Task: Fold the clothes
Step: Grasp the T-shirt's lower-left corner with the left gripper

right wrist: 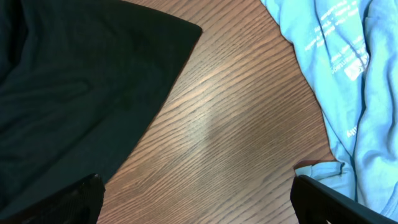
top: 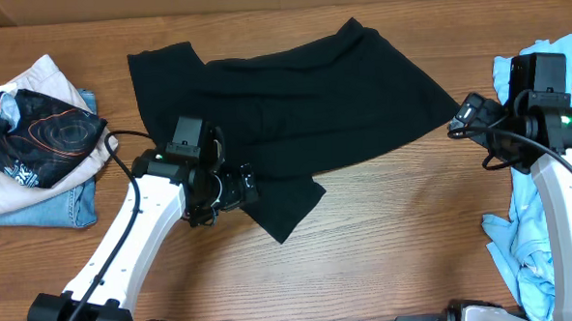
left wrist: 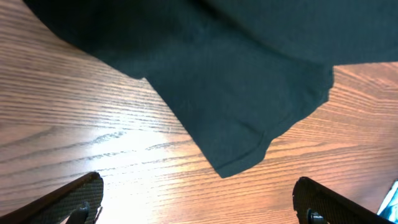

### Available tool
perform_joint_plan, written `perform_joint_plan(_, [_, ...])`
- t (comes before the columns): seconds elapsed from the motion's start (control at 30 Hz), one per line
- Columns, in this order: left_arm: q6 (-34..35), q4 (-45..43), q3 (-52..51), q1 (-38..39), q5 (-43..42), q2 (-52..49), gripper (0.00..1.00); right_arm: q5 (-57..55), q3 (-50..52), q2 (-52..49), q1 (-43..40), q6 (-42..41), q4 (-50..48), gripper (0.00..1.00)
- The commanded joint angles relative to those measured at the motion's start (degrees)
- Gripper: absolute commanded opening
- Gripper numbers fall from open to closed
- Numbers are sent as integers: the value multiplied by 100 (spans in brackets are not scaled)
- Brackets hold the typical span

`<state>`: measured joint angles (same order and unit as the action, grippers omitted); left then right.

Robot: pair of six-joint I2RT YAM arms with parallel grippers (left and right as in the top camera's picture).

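My left gripper will next go down open and close on the near corner (top: 251, 206) (left wrist: 152, 79) where the sleeve leaves the shirt, since this edge of the shirt beside bare wood lies below it.
The plain black T-shirt (top: 283, 103) lies spread and rumpled across the middle of the wooden table, one sleeve pointing to the front. My left gripper (top: 250, 186) hovers over its lower left part, open and empty; in the left wrist view (left wrist: 199, 202) the sleeve corner (left wrist: 242, 134) lies just ahead of the fingers on bare wood. My right gripper (top: 461, 122) is at the shirt's right corner, open and empty. In the right wrist view (right wrist: 196, 199) the black fabric (right wrist: 74, 93) lies to the left of bare wood.
A pile at the far left holds a black garment with orange-and-white swirl print (top: 38, 137) on beige cloth and jeans (top: 56, 204). Light blue clothes (top: 536, 237) lie heaped along the right edge, also seen in the right wrist view (right wrist: 354, 74).
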<state>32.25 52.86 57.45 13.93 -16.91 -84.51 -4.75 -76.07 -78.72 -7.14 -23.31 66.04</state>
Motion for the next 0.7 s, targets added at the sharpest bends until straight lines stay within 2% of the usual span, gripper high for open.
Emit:
perform_joint_plan(0.0, [470,-354,-363,39,-181,-50,100,-28,-116,48,-11,83,-9,100])
perform_joint_plan(0.17, [1032,-1182,-706,42,-645,-363,100,-28,-116,48,-11,83,-7,100])
perform_joint_plan(0.3, [1333,-1648,-728,63,-688,-715,100,-28,-116,48,-11,83,-9,100])
perform_joint_plan(0.67, [2103,-2098,-728,76,-691,-1333,99,-28,-116,48,-11,83,11,100])
